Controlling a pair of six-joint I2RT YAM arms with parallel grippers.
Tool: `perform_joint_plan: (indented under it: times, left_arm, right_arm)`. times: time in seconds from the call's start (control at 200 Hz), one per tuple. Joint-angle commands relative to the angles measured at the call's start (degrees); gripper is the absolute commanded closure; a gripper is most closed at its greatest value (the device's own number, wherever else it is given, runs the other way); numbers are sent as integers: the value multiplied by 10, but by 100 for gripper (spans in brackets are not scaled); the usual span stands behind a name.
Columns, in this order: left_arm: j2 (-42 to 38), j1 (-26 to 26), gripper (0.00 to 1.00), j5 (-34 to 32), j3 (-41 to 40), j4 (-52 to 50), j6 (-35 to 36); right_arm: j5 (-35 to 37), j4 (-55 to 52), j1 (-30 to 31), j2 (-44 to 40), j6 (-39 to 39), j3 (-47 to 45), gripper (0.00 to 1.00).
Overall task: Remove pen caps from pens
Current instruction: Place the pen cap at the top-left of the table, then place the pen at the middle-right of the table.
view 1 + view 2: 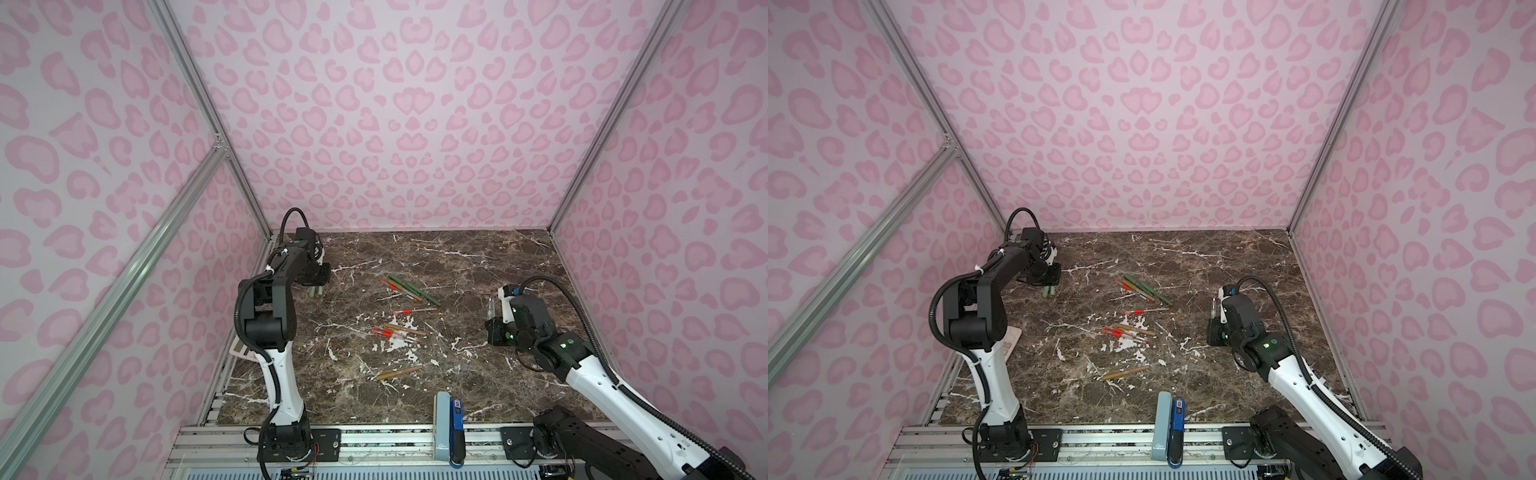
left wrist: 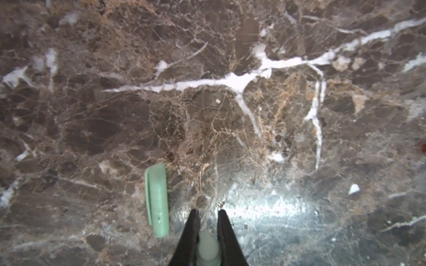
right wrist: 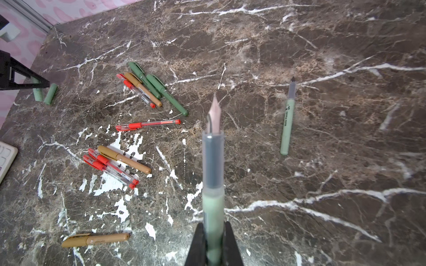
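Observation:
My left gripper lowers to the bare marble beside the second pale green cap next and releases the held cap alongside, since that marble lies just below.
My left gripper (image 2: 208,211) is shut on a pale green pen cap (image 2: 207,246), low over the back left of the marble table (image 1: 478,257). A second pale green cap (image 2: 157,200) lies beside it. My right gripper (image 3: 213,226) is shut on a pale green pen (image 3: 213,161) whose nib is bare; in a top view that pen (image 1: 491,305) stands up at the right. Another uncapped pale green pen (image 3: 287,124) lies on the table. Capped pens lie mid-table: dark green ones (image 1: 411,286), clear red ones (image 1: 392,332) and tan ones (image 1: 399,372).
Two long, slim things, one grey-blue and one dark blue, lie side by side at the front edge on the rail. A white keypad (image 1: 241,353) lies at the left edge behind my left arm. Pink patterned walls close in the left, back and right sides.

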Motion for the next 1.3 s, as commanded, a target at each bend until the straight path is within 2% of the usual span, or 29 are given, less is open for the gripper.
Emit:
perform_joint_plan:
  times: [0.0, 0.525, 0.83, 1.295]
  left_arm:
    - [19, -2, 96, -23, 21, -29, 5]
    - [83, -4, 96, -46, 69, -44, 5]
    - [69, -3, 84, -45, 73, -46, -5]
    - [40, -4, 73, -43, 68, -46, -13]
  right_arm:
    - [-7, -2, -1, -3, 5, 0, 100]
    - [-3, -14, -8, -15, 1, -5, 100]
    - [0, -14, -12, -8, -6, 5, 100]
    - [0, -6, -17, 17, -12, 24, 100]
